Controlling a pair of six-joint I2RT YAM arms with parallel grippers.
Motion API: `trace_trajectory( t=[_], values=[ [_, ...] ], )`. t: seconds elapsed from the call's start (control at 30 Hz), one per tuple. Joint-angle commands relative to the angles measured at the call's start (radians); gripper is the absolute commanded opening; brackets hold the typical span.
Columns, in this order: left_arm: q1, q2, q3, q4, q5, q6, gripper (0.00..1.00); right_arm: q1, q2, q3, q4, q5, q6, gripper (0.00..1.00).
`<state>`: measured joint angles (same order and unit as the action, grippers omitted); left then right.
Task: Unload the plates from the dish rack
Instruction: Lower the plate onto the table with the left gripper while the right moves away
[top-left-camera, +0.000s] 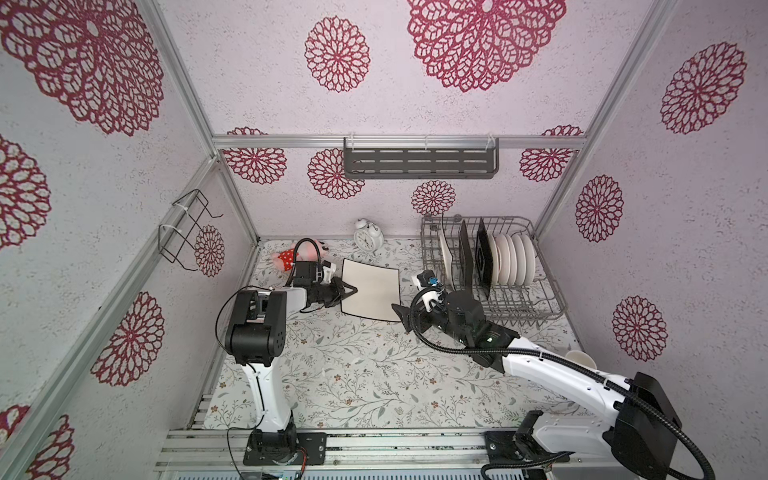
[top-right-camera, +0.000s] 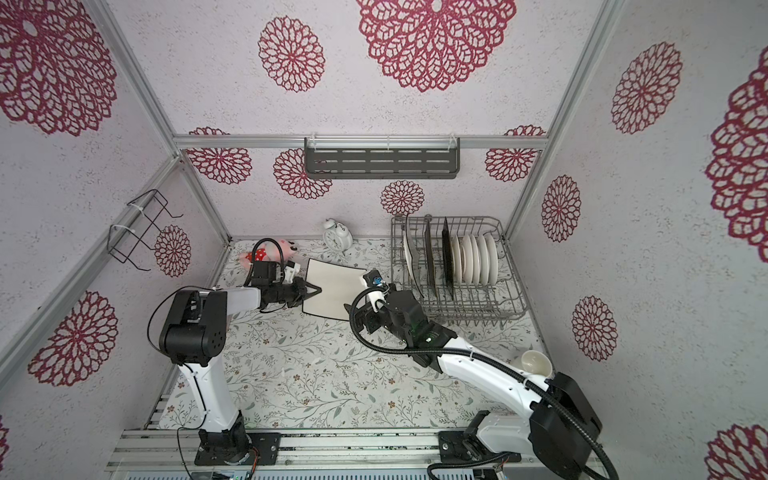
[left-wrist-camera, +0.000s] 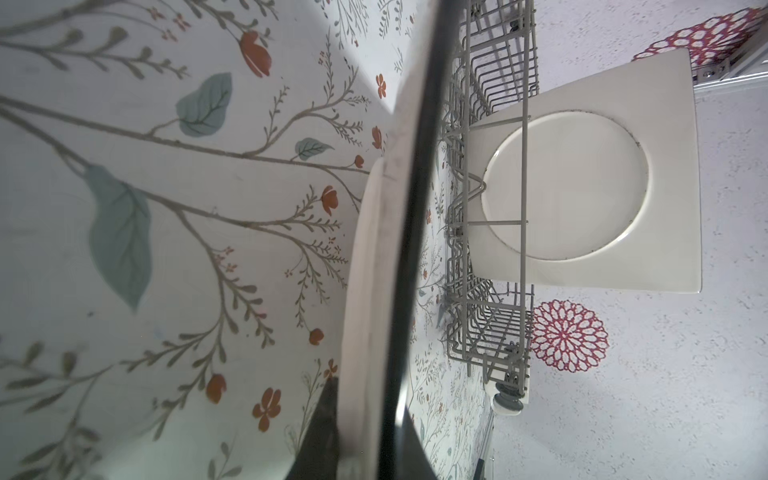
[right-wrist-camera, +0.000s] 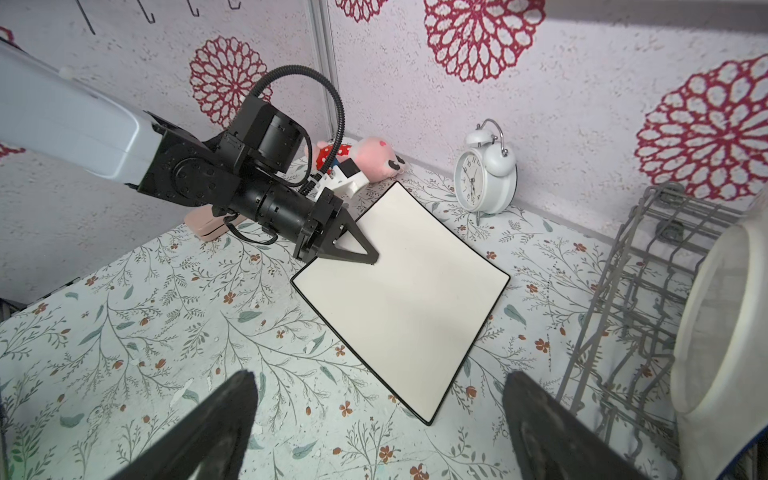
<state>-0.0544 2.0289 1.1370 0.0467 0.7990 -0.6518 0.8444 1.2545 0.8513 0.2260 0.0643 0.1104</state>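
Observation:
My left gripper holds the square plate, and clear tabletop in front of the alarm clock lies outward of it, so next I will shift it slightly outward and release the plate flat on the tabletop.
A square white black-edged plate (top-left-camera: 371, 293) (top-right-camera: 334, 293) (right-wrist-camera: 403, 286) lies flat and low over the table's middle. My left gripper (top-left-camera: 351, 289) (top-right-camera: 316, 289) (right-wrist-camera: 370, 255) is shut on its left edge. In the left wrist view the plate (left-wrist-camera: 386, 291) runs edge-on between the fingers (left-wrist-camera: 320, 436). My right gripper (top-left-camera: 401, 316) (right-wrist-camera: 380, 386) stands open and holds nothing, just before the plate's near right corner. The grey wire dish rack (top-left-camera: 519, 307) (top-right-camera: 486, 311) (right-wrist-camera: 623, 291) (left-wrist-camera: 486, 291) at the back right holds a white square plate (top-left-camera: 446, 255) (left-wrist-camera: 582, 187), two black-backed plates (top-left-camera: 465, 257) and several round white plates (top-left-camera: 513, 257).
A white alarm clock (top-left-camera: 368, 237) (right-wrist-camera: 484, 178) and a pink plush toy (top-left-camera: 291, 255) sit at the back wall. A cream cup (top-right-camera: 536, 363) stands at the right, near the right arm. A dark slotted shelf (top-left-camera: 419, 162) and a black wire holder (top-left-camera: 187, 228) hang on the walls.

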Motion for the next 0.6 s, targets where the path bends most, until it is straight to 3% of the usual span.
trace_trajectory(
  t=[0.0, 0.57],
  values=[
    [-0.008, 0.065, 0.018, 0.018, -0.186, 0.028, 0.00, -0.004, 0.006, 0.040, -0.002, -0.017, 0.041, 0.96],
    [0.034, 0.165, 0.078, -0.066, -0.200, 0.039, 0.03, -0.004, 0.039, 0.058, -0.029, -0.010, 0.035, 0.96]
  ],
)
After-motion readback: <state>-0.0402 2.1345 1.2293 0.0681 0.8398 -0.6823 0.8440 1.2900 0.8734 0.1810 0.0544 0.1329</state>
